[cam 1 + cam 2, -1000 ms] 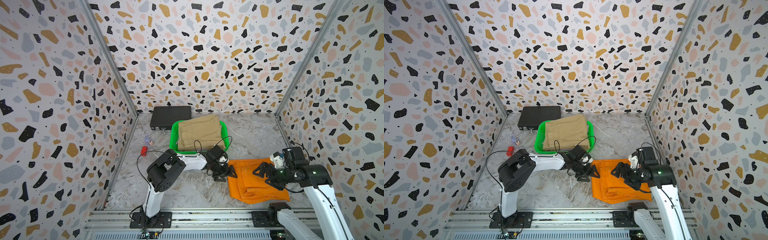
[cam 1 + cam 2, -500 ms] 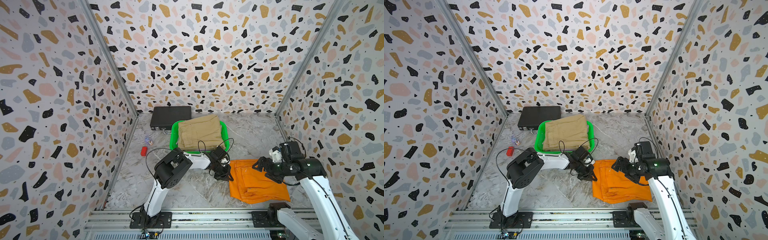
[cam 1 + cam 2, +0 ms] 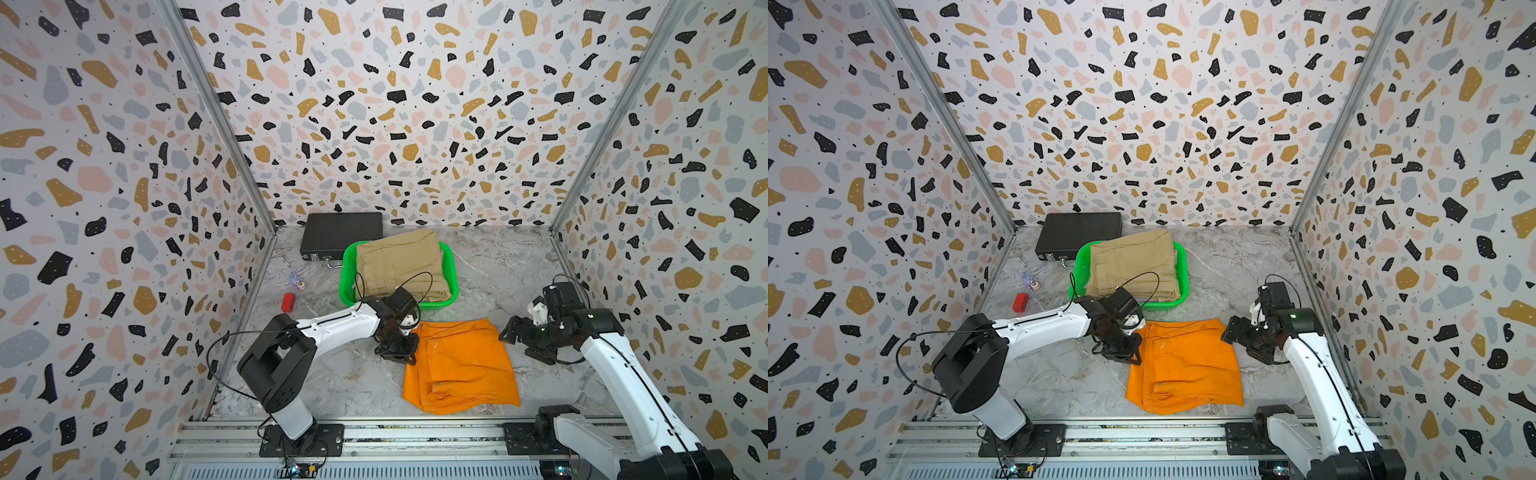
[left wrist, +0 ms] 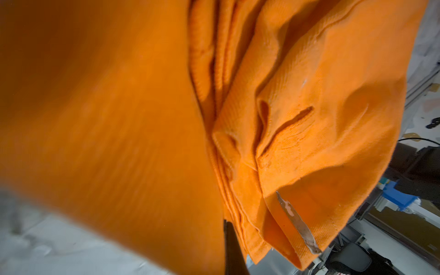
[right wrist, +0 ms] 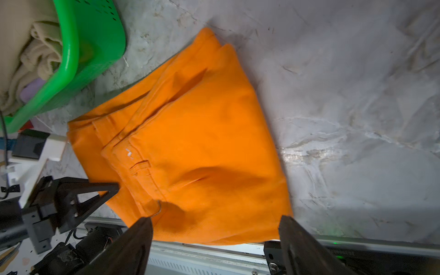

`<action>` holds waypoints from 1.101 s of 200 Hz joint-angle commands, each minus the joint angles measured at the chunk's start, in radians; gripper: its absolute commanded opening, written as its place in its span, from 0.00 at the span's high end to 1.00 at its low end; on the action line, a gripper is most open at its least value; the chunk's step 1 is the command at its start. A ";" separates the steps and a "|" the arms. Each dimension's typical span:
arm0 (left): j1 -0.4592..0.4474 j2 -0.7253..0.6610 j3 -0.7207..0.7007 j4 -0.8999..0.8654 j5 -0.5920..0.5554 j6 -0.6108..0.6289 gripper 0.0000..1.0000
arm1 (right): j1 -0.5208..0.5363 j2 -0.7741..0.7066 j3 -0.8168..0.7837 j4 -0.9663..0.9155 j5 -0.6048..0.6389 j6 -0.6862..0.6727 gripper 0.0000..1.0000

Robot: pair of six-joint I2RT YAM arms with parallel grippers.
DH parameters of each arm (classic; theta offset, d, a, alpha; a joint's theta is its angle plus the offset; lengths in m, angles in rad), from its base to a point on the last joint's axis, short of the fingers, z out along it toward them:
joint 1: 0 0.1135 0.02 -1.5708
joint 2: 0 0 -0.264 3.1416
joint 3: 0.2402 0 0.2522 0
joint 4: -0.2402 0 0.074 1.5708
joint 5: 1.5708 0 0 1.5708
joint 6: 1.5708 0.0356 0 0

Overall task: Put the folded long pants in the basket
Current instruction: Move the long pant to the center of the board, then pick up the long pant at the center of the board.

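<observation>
My right gripper should next move down and over onto the middle of the pants' loose edge [image 3: 505, 361] [image 5: 262, 130], because that edge is below it, on my left gripper's side.
The orange folded long pants [image 3: 461, 365] [image 3: 1187, 365] lie on the marble floor just in front of the green basket [image 3: 347, 270] [image 3: 1183, 270]. My left gripper [image 3: 401, 353] [image 3: 1121, 353] is shut on their left edge; in the left wrist view the orange cloth [image 4: 309, 119] fills the frame above the gripper [image 4: 228, 238]. My right gripper [image 3: 524, 343] [image 5: 215, 228] hangs open at the pants' right edge [image 5: 195, 147], with nothing between its fingers. Khaki folded pants [image 3: 401, 266] top the basket, and a lilac fold [image 5: 33, 89] shows beneath them.
A flat black case [image 3: 340, 235] lies behind the basket against the back wall. A red block [image 3: 287, 302] and a small toy [image 3: 298, 282] sit by the left wall. The metal rail [image 3: 374, 432] borders the front, and patterned walls close the sides.
The left gripper shut on the orange pants' left edge and drew back to the left, dragging the pants that way. The right gripper stayed open near their right edge.
</observation>
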 commanded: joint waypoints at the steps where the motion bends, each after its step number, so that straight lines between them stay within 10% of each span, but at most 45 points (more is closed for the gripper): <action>1: 0.034 -0.069 -0.052 -0.105 -0.037 0.062 1.00 | 0.002 0.037 -0.058 0.073 -0.004 0.013 0.11; 167: 0.071 -0.128 -0.100 -0.126 -0.045 0.073 1.00 | 0.137 0.430 -0.355 0.676 -0.349 0.191 0.09; 199: 0.072 -0.123 -0.098 -0.126 -0.044 0.073 1.00 | 0.150 0.417 -0.355 0.711 -0.353 0.199 0.43; 220: 0.073 -0.125 -0.095 -0.127 -0.044 0.073 1.00 | 0.157 0.404 -0.340 0.698 -0.342 0.189 0.95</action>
